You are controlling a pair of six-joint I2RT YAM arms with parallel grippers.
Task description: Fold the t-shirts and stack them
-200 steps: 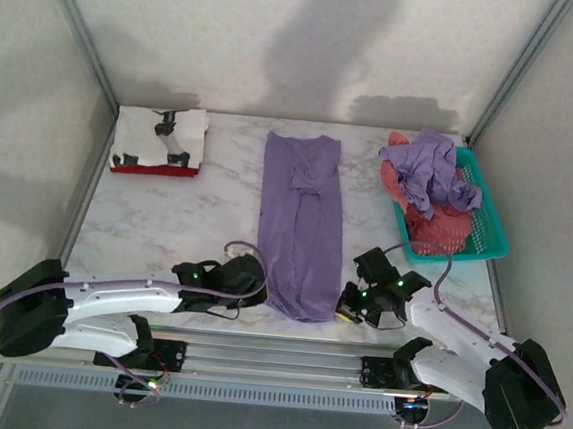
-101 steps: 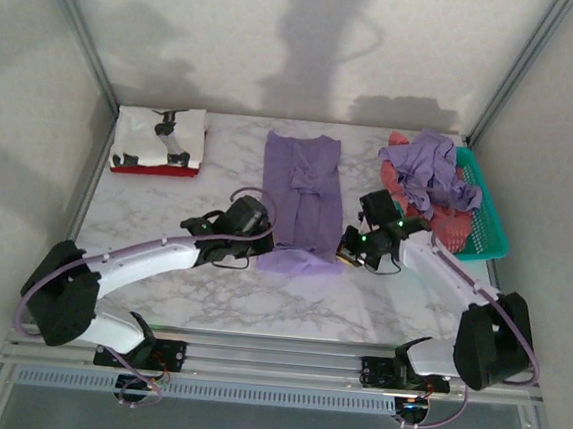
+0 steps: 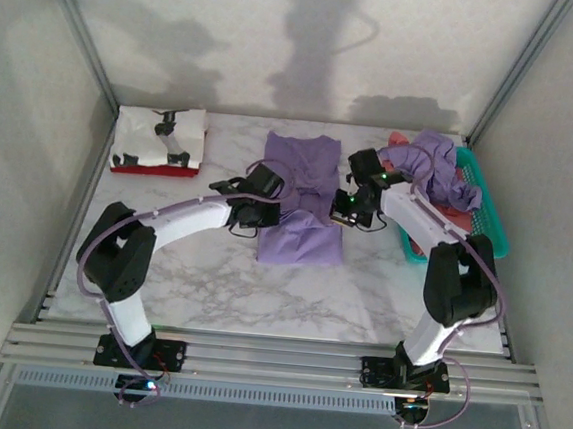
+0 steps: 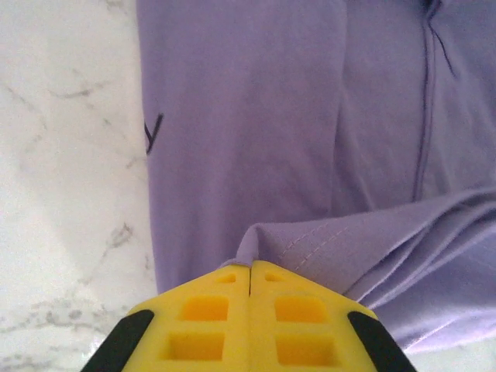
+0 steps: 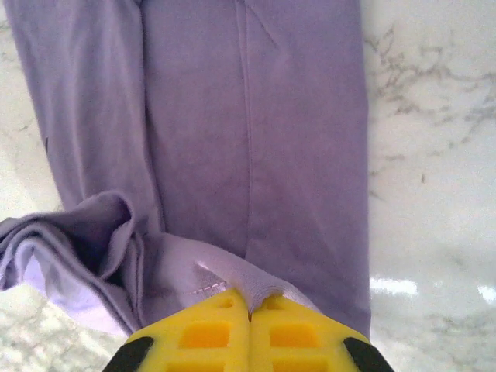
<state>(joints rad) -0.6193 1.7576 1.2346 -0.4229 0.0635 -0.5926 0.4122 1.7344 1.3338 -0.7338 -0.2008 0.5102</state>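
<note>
My left gripper carries the hem corner outward next and brings it down onto the shirt's long side edge (image 4: 174, 182), since the cloth there lies flat beyond the lifted hem.
A lavender-purple t-shirt (image 3: 301, 201) lies lengthwise mid-table, its near end lifted and carried back over the rest. My left gripper (image 3: 270, 205) is shut on the left corner of that hem (image 4: 260, 240). My right gripper (image 3: 339, 213) is shut on the right corner (image 5: 256, 285). Both yellow jaw pairs pinch the cloth with no gap. A folded white t-shirt with black print (image 3: 160, 135) rests on a red one (image 3: 150, 169) at the back left. Another crumpled lavender t-shirt (image 3: 433, 169) and a coral-red one (image 3: 444, 224) lie in the teal basket (image 3: 491, 232).
Bare marble (image 3: 260, 292) stretches between the shirt and the arm bases. Metal frame posts (image 3: 77, 26) rise at the back corners. The basket stands close behind the right forearm.
Both grippers have carried the shirt's near hem from the table's front edge toward the back, folding the shirt over itself. Both arms now stretch far forward.
</note>
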